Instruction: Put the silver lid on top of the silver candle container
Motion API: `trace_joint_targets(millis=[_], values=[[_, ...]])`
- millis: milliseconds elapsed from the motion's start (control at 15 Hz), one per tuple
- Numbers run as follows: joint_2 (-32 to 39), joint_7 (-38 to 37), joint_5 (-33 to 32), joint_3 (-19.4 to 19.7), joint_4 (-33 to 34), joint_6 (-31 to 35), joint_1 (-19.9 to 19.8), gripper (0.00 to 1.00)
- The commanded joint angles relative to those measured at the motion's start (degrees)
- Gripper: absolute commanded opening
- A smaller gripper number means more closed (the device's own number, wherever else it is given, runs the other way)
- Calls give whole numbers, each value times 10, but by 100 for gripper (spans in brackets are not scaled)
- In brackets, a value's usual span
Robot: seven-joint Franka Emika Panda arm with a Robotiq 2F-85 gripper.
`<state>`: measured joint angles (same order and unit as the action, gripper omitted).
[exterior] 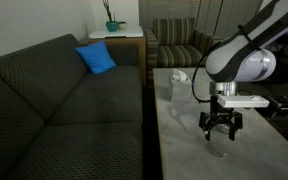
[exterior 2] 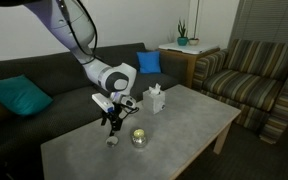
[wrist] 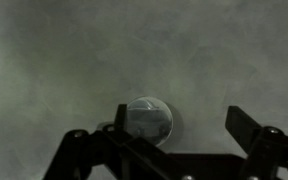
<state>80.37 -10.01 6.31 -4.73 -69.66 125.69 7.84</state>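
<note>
The lid (exterior: pixel 219 153) (wrist: pixel 149 120) is off-center next to one finger, so I should next move my gripper to the left in the wrist view and lower it around the lid.
The silver lid (wrist: pixel 149 119) lies flat on the grey marbled table and sits small, just below the middle of the wrist view, close to my left finger (wrist: pixel 121 120) and partly behind it. My gripper (wrist: pixel 184 126) hangs open just above the table, with nothing between its fingers. In an exterior view the gripper (exterior 2: pixel 112 122) hovers over the lid (exterior 2: pixel 111 141). The silver candle container (exterior 2: pixel 139 137), with yellowish wax inside, stands a short way beside it nearer the table's front edge. My gripper (exterior: pixel 221 125) also shows above the tabletop in an exterior view.
A pale tissue box (exterior 2: pixel 156 99) stands on the table (exterior 2: pixel 184 120) behind the gripper. A dark sofa (exterior: pixel 54 110) with a blue cushion (exterior: pixel 96 58) runs along one side. A striped armchair (exterior 2: pixel 256 75) stands past the table's far end.
</note>
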Motion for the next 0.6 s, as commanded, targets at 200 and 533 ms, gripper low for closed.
trace_joint_targets(millis=[200,533], values=[[75,-65,-5,33,76,9,27,100],[48,-71,-3,40,-7,105,27,100]])
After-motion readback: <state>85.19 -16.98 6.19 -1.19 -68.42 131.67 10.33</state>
